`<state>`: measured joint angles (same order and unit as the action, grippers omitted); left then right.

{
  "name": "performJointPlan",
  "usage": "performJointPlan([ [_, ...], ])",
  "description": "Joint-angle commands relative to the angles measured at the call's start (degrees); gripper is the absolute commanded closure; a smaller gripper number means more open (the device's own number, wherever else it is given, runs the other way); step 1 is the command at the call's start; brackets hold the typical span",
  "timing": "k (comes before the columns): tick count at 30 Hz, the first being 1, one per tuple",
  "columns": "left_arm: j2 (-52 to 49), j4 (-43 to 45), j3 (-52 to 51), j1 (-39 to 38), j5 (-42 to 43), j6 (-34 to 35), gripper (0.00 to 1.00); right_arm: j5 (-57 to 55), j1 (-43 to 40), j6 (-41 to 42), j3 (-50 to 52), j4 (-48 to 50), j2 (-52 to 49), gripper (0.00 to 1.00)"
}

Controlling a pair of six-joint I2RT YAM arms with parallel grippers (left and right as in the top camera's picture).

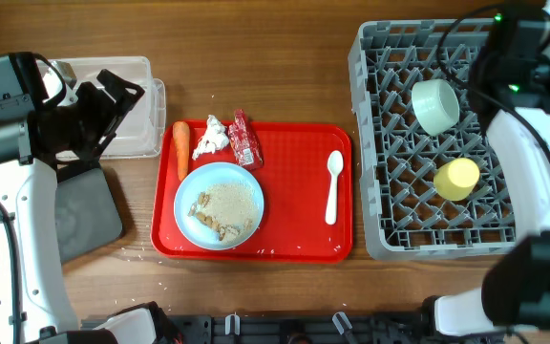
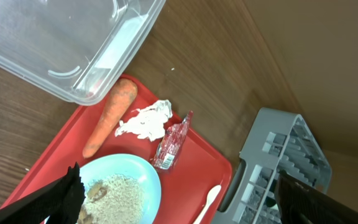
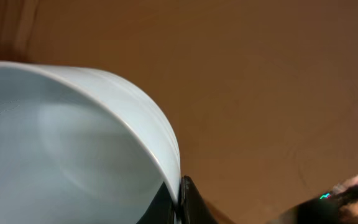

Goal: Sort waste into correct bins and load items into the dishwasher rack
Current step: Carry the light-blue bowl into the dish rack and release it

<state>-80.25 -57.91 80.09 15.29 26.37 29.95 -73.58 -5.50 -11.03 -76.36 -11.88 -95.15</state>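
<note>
The grey rack's far part is below. My right gripper should next lower the light-blue bowl (image 3: 61, 143) onto the pegs there, beside the mint-green bowl, and release the light-blue bowl's rim.
My left gripper (image 1: 113, 100) is open and empty, above the gap between the clear tub (image 1: 132, 72) and the red tray; its fingers (image 2: 179, 199) are spread wide. On the tray lie an orange carrot (image 1: 181, 148), a crumpled tissue (image 1: 211, 137), a red wrapper (image 1: 245, 139), a white spoon (image 1: 332, 186) and a pale-blue plate (image 1: 184, 191) with rice and crumbs (image 1: 232, 203). The grey rack (image 1: 390, 191) holds a mint-green bowl (image 1: 435, 105) and a yellow cup (image 1: 456, 179). My right gripper (image 3: 180, 186) is shut on the rim of a light-blue bowl (image 3: 61, 143).
The black tray (image 1: 89, 215) lies at the front left, under my left arm. The red serving tray (image 1: 294, 191) sits in the middle. My right arm (image 1: 509, 57) reaches over the rack's far right part. The left wrist view shows the carrot (image 2: 110, 115) beside the tub's corner (image 2: 55, 43).
</note>
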Motion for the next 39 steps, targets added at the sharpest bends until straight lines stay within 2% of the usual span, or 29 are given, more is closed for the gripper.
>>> performJointPlan([
  [1, 0.4, 0.0, 0.4, 0.3, -0.1, 0.5, 0.00, -4.1, 0.3, -8.4, -0.1, 1.1, -4.7, 0.96],
  [12, 0.4, 0.0, 0.4, 0.3, -0.1, 0.5, 0.00, 0.4, 2.5, -6.3, 0.0, -4.2, -11.1, 0.96],
  [15, 0.4, 0.0, 0.4, 0.3, -0.1, 0.5, 0.00, 0.3, 2.3, -3.3, 0.0, -7.9, -12.0, 0.96],
  [24, 0.4, 0.0, 0.4, 0.3, -0.1, 0.5, 0.00, 3.0, 0.7, -0.6, 0.1, -10.1, -12.7, 0.96],
  [33, 0.4, 0.0, 0.4, 0.3, -0.1, 0.5, 0.00, 2.4, 1.0, -1.1, 0.2, -11.4, -15.9, 0.96],
  [39, 0.4, 0.0, 0.4, 0.3, -0.1, 0.5, 0.00, -2.0, -0.4, -6.8, 0.2, -5.3, -15.9, 0.96],
])
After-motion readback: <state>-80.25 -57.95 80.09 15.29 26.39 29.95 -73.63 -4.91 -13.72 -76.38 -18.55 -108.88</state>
